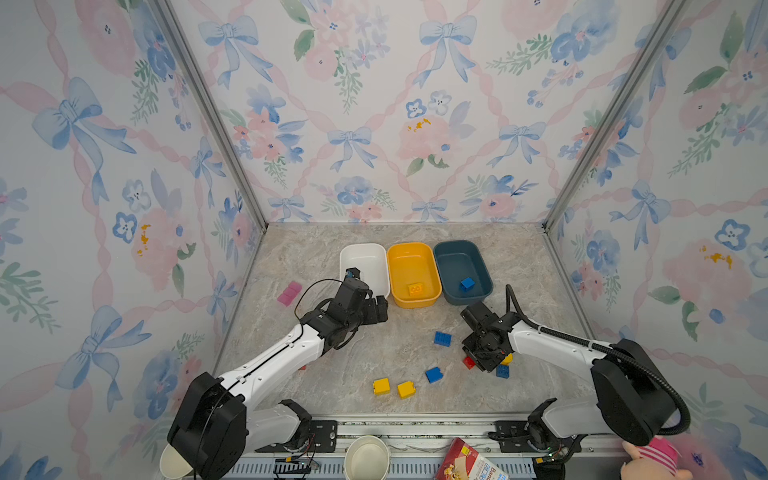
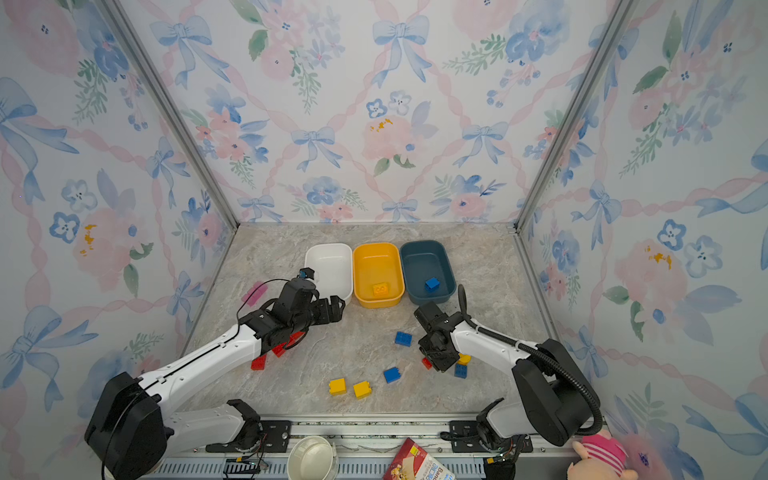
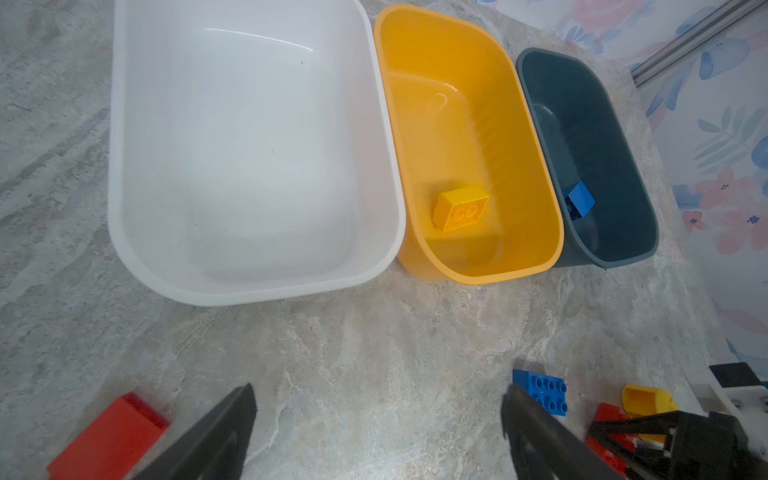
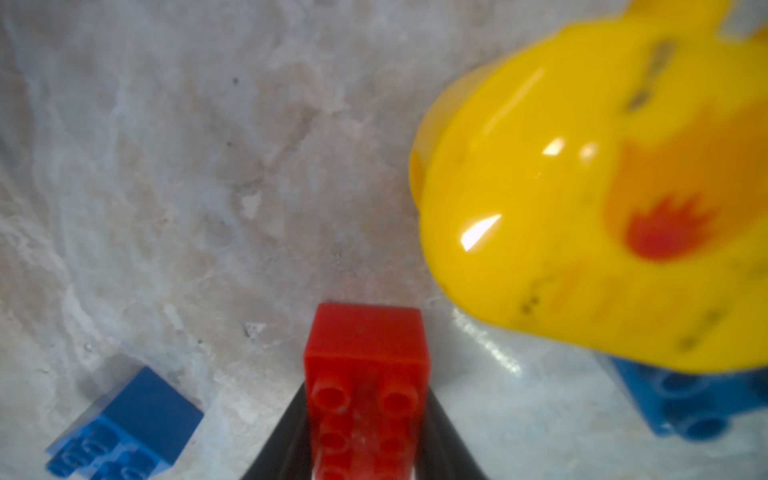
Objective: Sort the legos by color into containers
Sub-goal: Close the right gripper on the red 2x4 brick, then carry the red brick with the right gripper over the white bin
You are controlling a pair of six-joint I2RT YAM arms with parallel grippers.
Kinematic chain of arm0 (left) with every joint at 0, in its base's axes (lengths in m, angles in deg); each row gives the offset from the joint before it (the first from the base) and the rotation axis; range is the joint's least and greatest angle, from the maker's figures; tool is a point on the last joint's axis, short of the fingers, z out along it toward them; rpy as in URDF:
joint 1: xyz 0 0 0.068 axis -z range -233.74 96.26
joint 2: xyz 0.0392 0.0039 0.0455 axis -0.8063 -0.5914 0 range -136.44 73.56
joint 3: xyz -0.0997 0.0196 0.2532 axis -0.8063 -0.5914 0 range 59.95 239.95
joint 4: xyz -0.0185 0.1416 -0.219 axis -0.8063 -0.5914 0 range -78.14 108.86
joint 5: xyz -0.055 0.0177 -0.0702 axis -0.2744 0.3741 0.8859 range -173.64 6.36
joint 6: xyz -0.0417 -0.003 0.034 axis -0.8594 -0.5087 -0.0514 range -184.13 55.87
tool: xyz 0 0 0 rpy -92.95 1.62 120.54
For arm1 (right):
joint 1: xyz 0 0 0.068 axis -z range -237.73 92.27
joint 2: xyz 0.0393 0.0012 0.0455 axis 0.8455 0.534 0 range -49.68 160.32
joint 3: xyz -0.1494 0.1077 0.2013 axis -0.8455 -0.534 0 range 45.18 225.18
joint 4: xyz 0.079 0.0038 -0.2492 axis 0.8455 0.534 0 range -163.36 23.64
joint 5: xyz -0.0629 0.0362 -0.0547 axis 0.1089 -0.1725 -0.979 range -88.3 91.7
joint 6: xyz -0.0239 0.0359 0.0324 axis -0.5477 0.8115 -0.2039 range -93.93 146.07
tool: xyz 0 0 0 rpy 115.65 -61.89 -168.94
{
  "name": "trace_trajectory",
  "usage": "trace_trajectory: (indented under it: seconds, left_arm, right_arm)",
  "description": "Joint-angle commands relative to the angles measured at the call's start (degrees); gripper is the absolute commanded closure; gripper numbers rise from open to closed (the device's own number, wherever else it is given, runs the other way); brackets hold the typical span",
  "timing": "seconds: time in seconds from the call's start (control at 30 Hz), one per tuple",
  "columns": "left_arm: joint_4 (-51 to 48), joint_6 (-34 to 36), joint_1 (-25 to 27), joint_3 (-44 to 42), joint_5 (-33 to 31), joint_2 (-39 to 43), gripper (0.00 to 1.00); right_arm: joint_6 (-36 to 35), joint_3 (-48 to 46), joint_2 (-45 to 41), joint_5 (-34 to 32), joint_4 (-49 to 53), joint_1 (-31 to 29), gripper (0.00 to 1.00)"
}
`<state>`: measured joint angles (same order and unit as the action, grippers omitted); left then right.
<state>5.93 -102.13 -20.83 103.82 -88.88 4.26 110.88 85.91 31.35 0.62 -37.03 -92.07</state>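
The red lego needs to go into the empty white tub [image 2: 329, 269], outward of my right gripper past the yellow tub. My right gripper needs to lift the lego, carry it over there and let it go.
Three containers stand in a row at the back: a white tub [image 1: 360, 254], a yellow tub [image 1: 409, 262] holding a yellow lego [image 1: 415, 289], and a teal tub [image 1: 457, 259] holding a blue lego [image 1: 467, 284]. My left gripper [image 3: 380, 395] hovers open over bare table in front of the white tub. My right gripper [image 4: 365, 407] is low on the table, shut on a red lego [image 4: 365, 353], beside a rounded yellow toy [image 4: 582, 199] that stands next to a blue lego [image 4: 685, 407]. Loose blue legos [image 1: 442, 338] [image 1: 433, 375] and yellow legos [image 1: 381, 386] [image 1: 406, 390] lie mid-table.
Two red legos [image 2: 257, 363] [image 2: 279, 350] lie under my left arm. A pink block [image 1: 289, 293] sits left of the white tub. Beyond the front rail are a paper cup [image 1: 366, 457], a printed box [image 1: 469, 463] and a plush toy [image 1: 652, 457]. Walls close three sides.
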Motion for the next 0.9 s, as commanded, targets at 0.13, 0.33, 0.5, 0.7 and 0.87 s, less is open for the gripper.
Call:
trace_trajectory:
  seconds: [0.13,0.33,0.5,0.7,0.87]
  left_arm:
    - [0.1,-1.11,-2.76,-3.45,1.79,2.14,0.05]
    - [0.09,-1.4,-5.36,-6.92,2.97,4.21,0.05]
    - [0.08,-1.73,-6.61,-8.36,3.89,5.24,0.05]
    - [0.01,-2.05,-7.29,-9.36,4.18,5.65,0.05]
    - [0.01,-2.77,-7.45,-9.77,4.09,6.71,0.05]
  right_arm:
    - [-5.13,6.23,2.66,0.45,4.12,-1.31,0.74]
    - [-14.87,18.14,5.88,-1.53,10.07,-4.79,0.76]
    - [-25.25,31.42,11.91,-3.85,13.49,-7.96,0.76]
    - [-36.8,44.74,21.26,-2.09,8.71,-9.62,0.76]
    - [-41.68,52.22,28.12,2.82,3.07,-9.65,0.76]
